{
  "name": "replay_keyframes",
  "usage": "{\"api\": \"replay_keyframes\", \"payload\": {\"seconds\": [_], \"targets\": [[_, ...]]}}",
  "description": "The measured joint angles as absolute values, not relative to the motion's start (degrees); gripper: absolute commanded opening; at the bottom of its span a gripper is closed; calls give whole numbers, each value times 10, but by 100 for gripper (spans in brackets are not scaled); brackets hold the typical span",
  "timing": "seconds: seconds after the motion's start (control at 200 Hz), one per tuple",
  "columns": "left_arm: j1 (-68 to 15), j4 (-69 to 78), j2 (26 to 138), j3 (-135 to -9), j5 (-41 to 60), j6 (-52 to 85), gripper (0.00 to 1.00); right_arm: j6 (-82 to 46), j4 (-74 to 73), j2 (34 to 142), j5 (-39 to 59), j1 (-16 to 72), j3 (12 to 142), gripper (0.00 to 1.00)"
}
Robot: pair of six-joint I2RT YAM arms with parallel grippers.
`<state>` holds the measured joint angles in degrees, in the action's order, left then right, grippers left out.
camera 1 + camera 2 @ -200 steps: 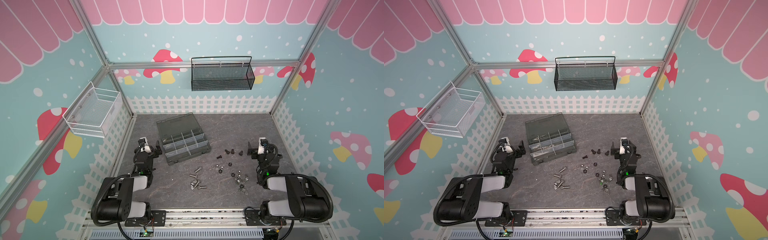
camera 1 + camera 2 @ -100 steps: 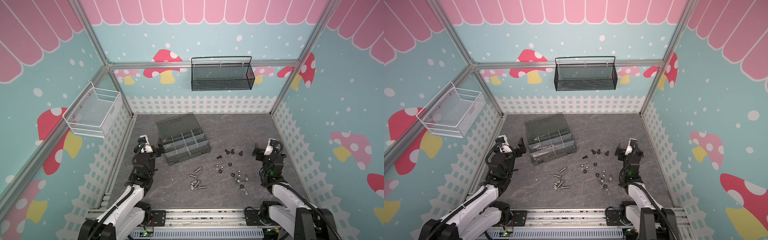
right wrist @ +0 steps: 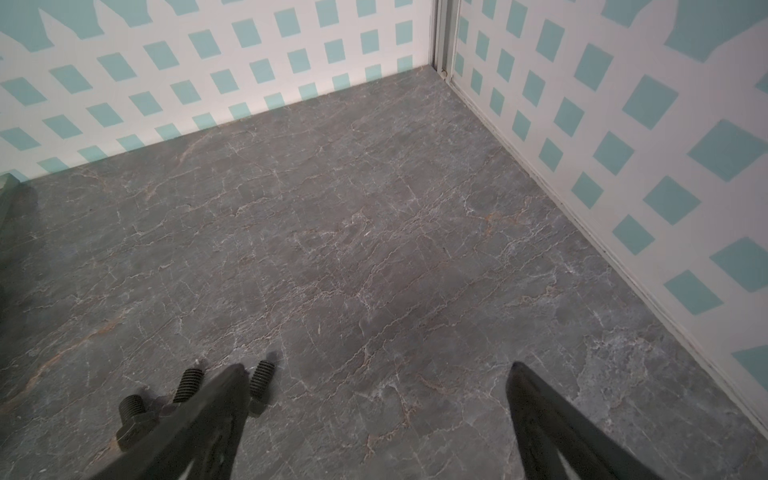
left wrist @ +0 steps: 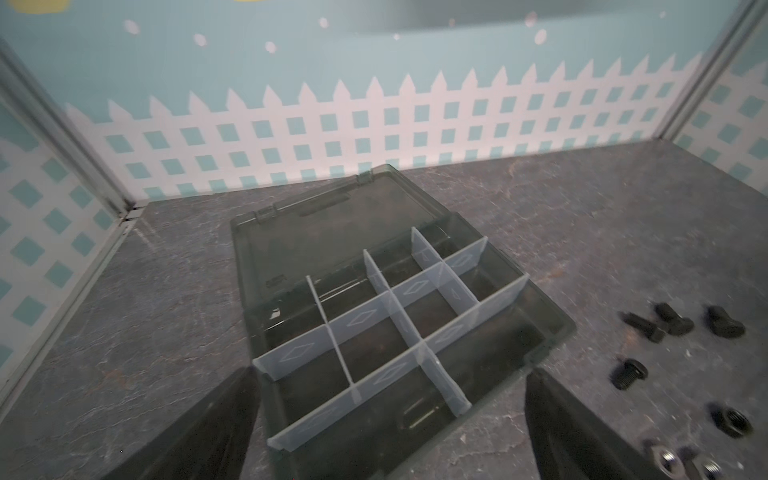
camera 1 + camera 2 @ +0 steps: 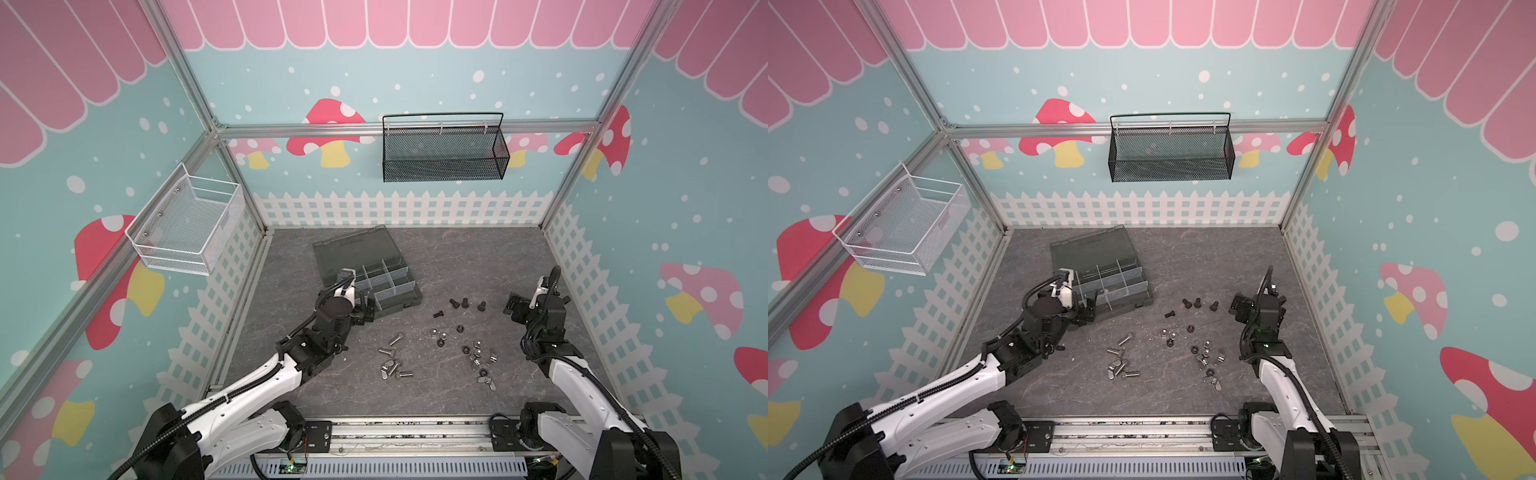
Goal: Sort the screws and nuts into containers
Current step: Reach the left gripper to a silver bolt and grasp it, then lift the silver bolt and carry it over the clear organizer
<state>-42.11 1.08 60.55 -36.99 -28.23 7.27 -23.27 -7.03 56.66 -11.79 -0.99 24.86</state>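
Observation:
The screw lies apart from the silver clump, so my left gripper will next move back and down onto the silver hex-head screw nearest the box [image 5: 399,297], with its fingers tilting downward.
The dark translucent organizer box [image 5: 399,297] lies open at the floor's middle left, its containers [image 4: 374,332] split by clear dividers and its lid [image 5: 353,249] flat behind. My left gripper [image 5: 359,307] [image 4: 390,370] hangs open over the box's near left corner, holding nothing. Black screws [image 5: 465,301] [image 3: 189,384] lie right of the box. Silver screws [image 5: 395,340] and a wing nut [image 5: 388,368] lie nearer the front. Black and silver nuts [image 5: 478,353] [image 4: 731,422] are scattered at centre right. My right gripper [image 5: 530,303] [image 3: 376,366] stands open over bare floor just right of the black screws.
A white wire basket [image 5: 187,226] hangs on the left wall and a black mesh basket [image 5: 444,151] on the back wall. Fence-patterned walls close the grey stone floor [image 3: 374,228] on three sides. The metal rail [image 5: 407,432] runs along the front.
Both arms have unfolded from their tucked pose. The left gripper has swung right, up to the box's near corner. The right gripper has stayed beside the black screws.

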Motion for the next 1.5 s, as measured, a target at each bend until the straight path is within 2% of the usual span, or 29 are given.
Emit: {"api": "replay_keyframes", "payload": {"seconds": [0.19,0.51,0.73,0.845,1.036,1.301,1.496], "targets": [[-488,-62,676,-433,-248,71,100,-268,25,577,-132,17,284,98],[-493,-167,796,-481,-140,97,99,-305,120,575,-127,42,301,98],[-500,-220,897,-539,-104,101,83,-312,126,564,-116,42,301,98],[-503,-240,941,-560,-99,101,70,-314,126,561,-111,42,301,98],[-503,-273,990,-579,-98,103,56,-316,126,556,-107,42,301,98],[-503,-298,1006,-587,-99,105,43,-317,125,553,-105,42,301,98],[-503,-302,1026,-606,-98,106,30,-319,125,553,-107,42,300,98]]}}
